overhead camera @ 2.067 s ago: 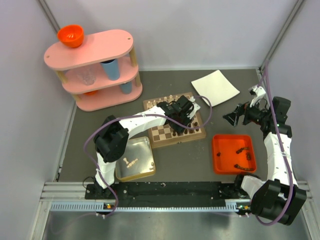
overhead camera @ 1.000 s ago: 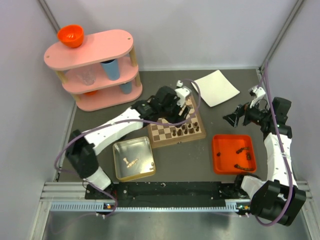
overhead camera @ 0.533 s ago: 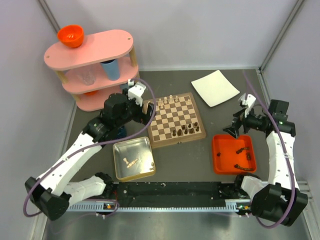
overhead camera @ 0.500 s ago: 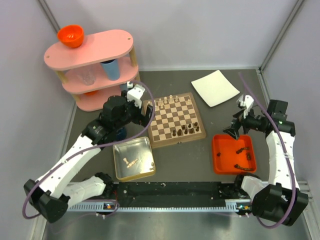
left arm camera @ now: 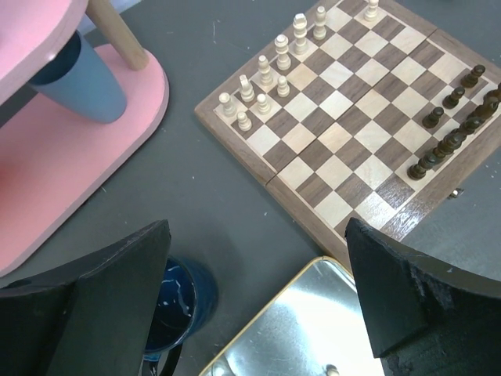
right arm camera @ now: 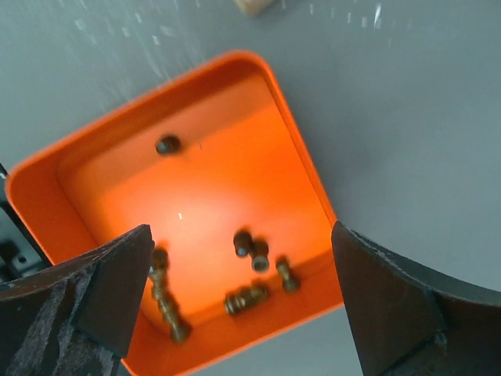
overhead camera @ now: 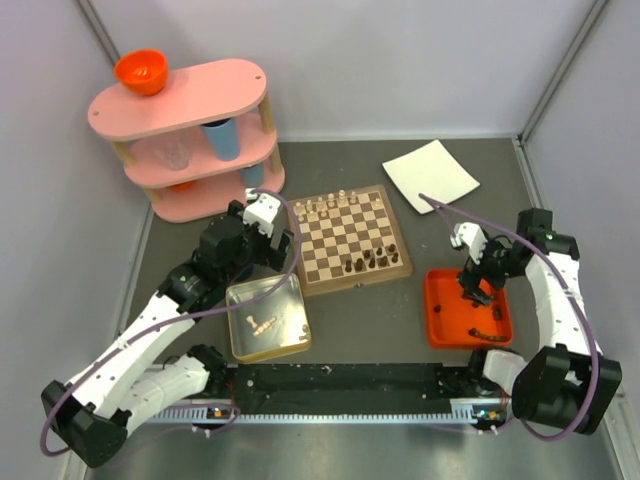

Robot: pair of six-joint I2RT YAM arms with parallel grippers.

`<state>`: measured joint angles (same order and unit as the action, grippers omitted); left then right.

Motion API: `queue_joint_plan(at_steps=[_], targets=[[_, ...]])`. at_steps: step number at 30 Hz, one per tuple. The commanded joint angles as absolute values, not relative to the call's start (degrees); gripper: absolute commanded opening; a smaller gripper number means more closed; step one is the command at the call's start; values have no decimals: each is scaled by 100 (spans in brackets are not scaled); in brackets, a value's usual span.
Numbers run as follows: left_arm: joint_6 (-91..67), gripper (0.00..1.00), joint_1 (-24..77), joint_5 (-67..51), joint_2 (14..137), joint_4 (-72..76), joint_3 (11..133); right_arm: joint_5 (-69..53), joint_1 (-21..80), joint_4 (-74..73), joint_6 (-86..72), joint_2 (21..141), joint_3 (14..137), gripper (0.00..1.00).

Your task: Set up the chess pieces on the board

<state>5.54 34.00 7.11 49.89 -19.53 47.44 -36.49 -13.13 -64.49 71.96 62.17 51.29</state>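
Observation:
My right gripper needs to move down into the orange tray (right arm camera: 203, 188) next, onto the middle dark piece of the cluster (right arm camera: 260, 256), because the dark rows of the board still have gaps.
The board (overhead camera: 352, 238) (left arm camera: 344, 133) lies mid-table. Several cream chess pieces (overhead camera: 322, 207) (left arm camera: 270, 74) stand along its far-left edge and several dark ones (overhead camera: 370, 263) (left arm camera: 458, 117) along its near-right edge. My left gripper (overhead camera: 270, 252) (left arm camera: 258, 258) hangs open and empty, left of the board, over the far corner of the silver tin (overhead camera: 285, 300) (left arm camera: 313, 329). A few cream pieces (overhead camera: 262, 323) lie in that tin. My right gripper (overhead camera: 472, 285) (right arm camera: 243, 258) is open and empty above the orange tray (overhead camera: 432, 310) (right arm camera: 203, 188), where several dark pieces (right arm camera: 254, 252) lie loose.
A pink three-tier shelf (overhead camera: 190, 140) with an orange bowl (overhead camera: 141, 70) on top stands at the back left. A blue mug (left arm camera: 176, 301) sits on the table under my left gripper's left finger. A white sheet (overhead camera: 430, 175) lies at the back right.
My left arm drew back from the board's far side to its left, above the tin's corner, with its jaws opening. My right arm swung down from the far side to over the orange tray.

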Motion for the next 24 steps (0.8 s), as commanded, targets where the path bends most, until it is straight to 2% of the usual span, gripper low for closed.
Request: queue_joint_plan(at_steps=[1,5,9,18,22,24], targets=[[633,99,3410,642,4808,-1538,4711,-2208,-1275,-6697,7332,6433,5290,91],[615,99,3410,458,4764,-1529,4711,-1593,-1275,-6741,6444,6863,5475,72],[615,99,3410,439,4693,-1521,4693,-951,-1283,-6461,5416,7066,5440,60],[642,99,3401,413,4526,-1485,4667,-211,-1380,-5617,3973,6969,5511,62],[642,99,3410,369,4518,-1485,4658,-946,-1406,-5590,4016,7013,5152,61],[633,99,3410,352,4535,-1494,4658,-1229,-1328,-5564,4235,7031,4941,57]])
